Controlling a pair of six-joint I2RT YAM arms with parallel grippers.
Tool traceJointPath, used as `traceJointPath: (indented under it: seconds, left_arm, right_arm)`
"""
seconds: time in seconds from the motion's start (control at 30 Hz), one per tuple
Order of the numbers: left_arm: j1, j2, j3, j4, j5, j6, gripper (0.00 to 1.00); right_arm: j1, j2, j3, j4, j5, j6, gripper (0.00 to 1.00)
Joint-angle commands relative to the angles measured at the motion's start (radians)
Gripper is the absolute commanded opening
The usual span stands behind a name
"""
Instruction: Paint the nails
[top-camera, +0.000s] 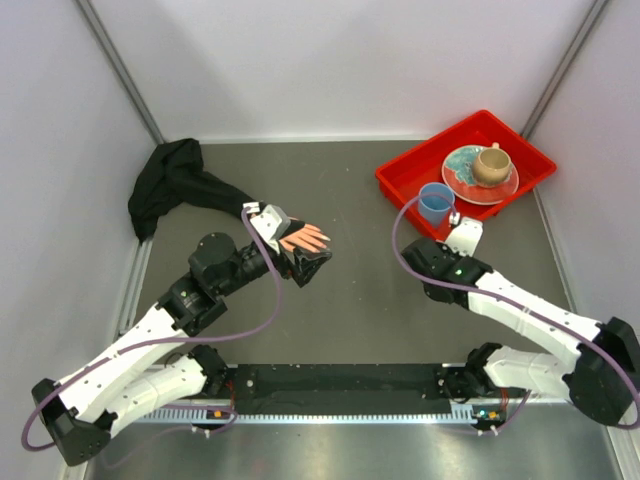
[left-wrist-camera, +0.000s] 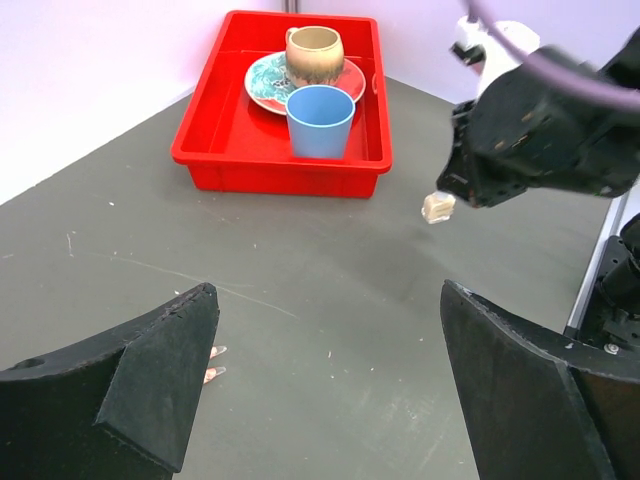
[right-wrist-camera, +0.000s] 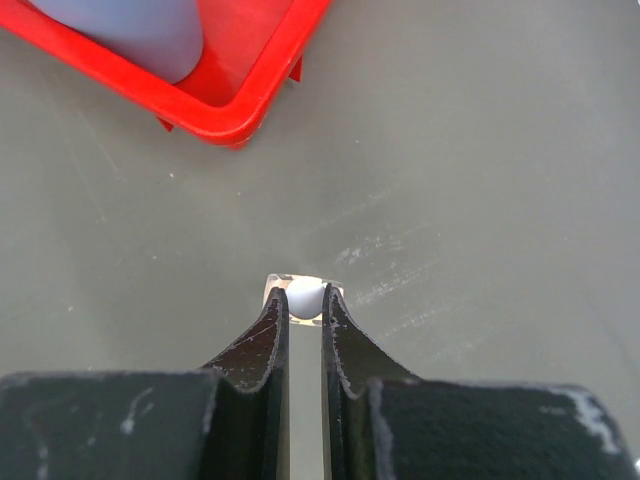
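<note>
The bottle (right-wrist-camera: 303, 297) hangs just clear, so next I need to lower my right gripper, easing toward the table's middle, to stand it on the bare tabletop and let go of its white cap.
The pink-beige mannequin hand (top-camera: 303, 239) lies palm down left of the table's middle, and its black fabric sleeve (top-camera: 170, 186) trails to the back left corner. My left gripper (top-camera: 306, 264) hovers open just over its fingers. In the left wrist view (left-wrist-camera: 326, 300) the jaws stand wide apart, and two mannequin fingertips (left-wrist-camera: 213, 362) with small nails peek out beside the left finger. My right gripper (top-camera: 455, 219) is shut on the white cap of the small tan bottle (right-wrist-camera: 303, 297). The bottle also shows in the left wrist view (left-wrist-camera: 437, 207), seemingly held just off the table.
A red tray (top-camera: 400, 180) stands at the back right, just behind my right gripper. It holds a blue cup (top-camera: 436, 203), a patterned plate (top-camera: 461, 163) and a tan mug (top-camera: 490, 165). White walls enclose the grey table on three sides.
</note>
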Motion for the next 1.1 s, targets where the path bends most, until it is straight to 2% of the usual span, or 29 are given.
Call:
traceJointPath:
  seconds: [0.0,0.17,0.73,0.93,1.03,1.07]
  left_arm:
    - [0.003,-0.024,-0.007,0.06,-0.005,-0.013,0.95]
    - [0.003,-0.033,-0.008,0.043,-0.011,-0.007,0.95]
    - [0.003,-0.028,-0.01,0.037,-0.005,0.003,0.95]
    - [0.003,-0.034,-0.01,0.035,-0.003,0.003,0.95]
    - [0.003,-0.04,-0.005,0.027,-0.006,0.007,0.95]
    - [0.003,-0.041,-0.004,0.026,-0.005,0.009,0.95]
  right_arm:
    - [-0.007,0.051,0.006,0.09,0.072,0.062,0.03]
    - [-0.007,0.096,-0.015,0.15,0.054,0.062,0.03]
    - [-0.007,0.211,-0.003,0.124,0.04,0.108,0.15]
    - [-0.007,0.211,-0.006,0.134,0.026,0.098,0.26]
    - [-0.007,0.18,0.0,0.136,0.017,0.071,0.35]
    - [-0.005,0.171,0.002,0.134,0.009,0.053,0.42]
